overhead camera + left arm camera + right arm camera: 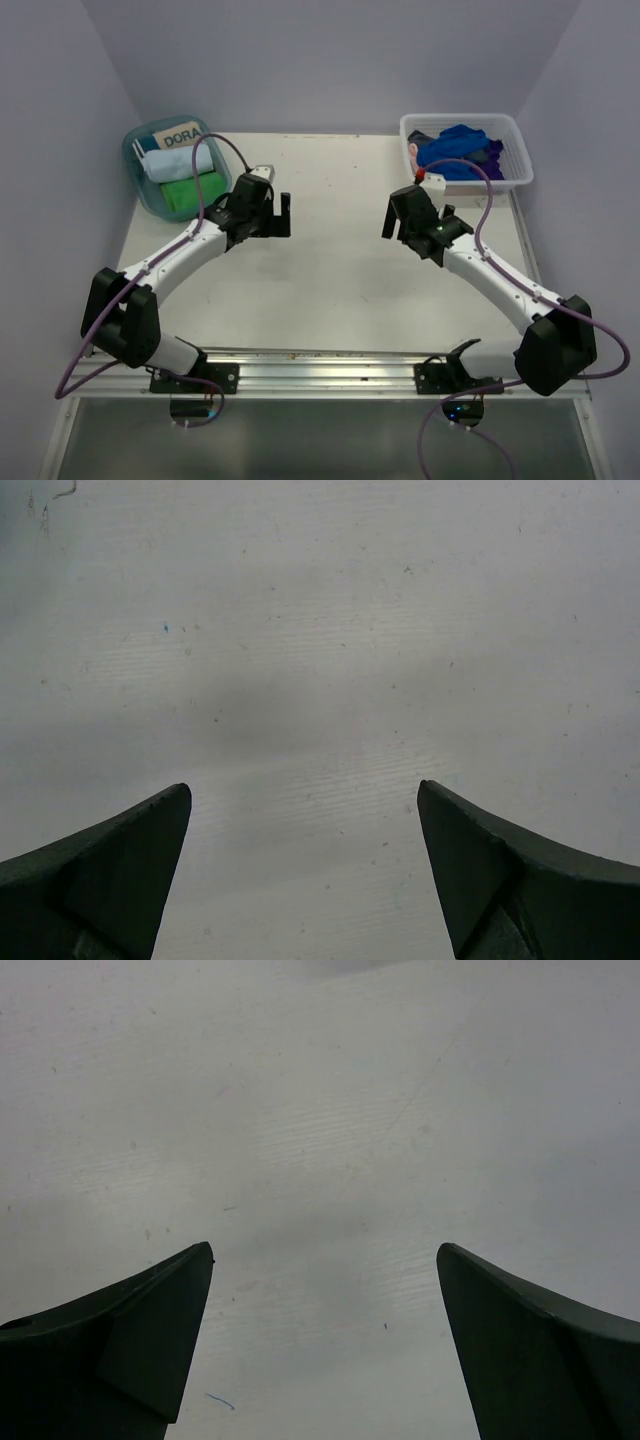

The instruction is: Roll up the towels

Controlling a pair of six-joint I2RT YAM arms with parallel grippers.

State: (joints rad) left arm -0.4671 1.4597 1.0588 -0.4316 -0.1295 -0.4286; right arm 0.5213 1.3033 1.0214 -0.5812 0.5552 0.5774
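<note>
I need to move my right gripper outward over the basket's near rim next, then down onto the royal blue towel's bunched middle [443, 150], because it lies above the other cloths.
A royal blue towel [452, 146] lies heaped in a white basket [517, 150] at the back right, with a purple cloth [492, 153] beside it. A rolled light blue towel [178, 163] and a rolled green towel [194, 190] lie in a teal bin [136, 150] at the back left. My left gripper [281, 214] is open and empty over the bare table, right of the bin; its fingertips [160, 820] show only table between them. My right gripper [392, 216] is open and empty over the table, near the basket's front left; its fingertips [190, 1270] frame bare table.
The teal bin carries a card reading DORA [180, 137]. The white table [330, 280] ends at a metal rail [330, 362] in front. Grey walls close in the back and sides. Purple cables run along both arms.
</note>
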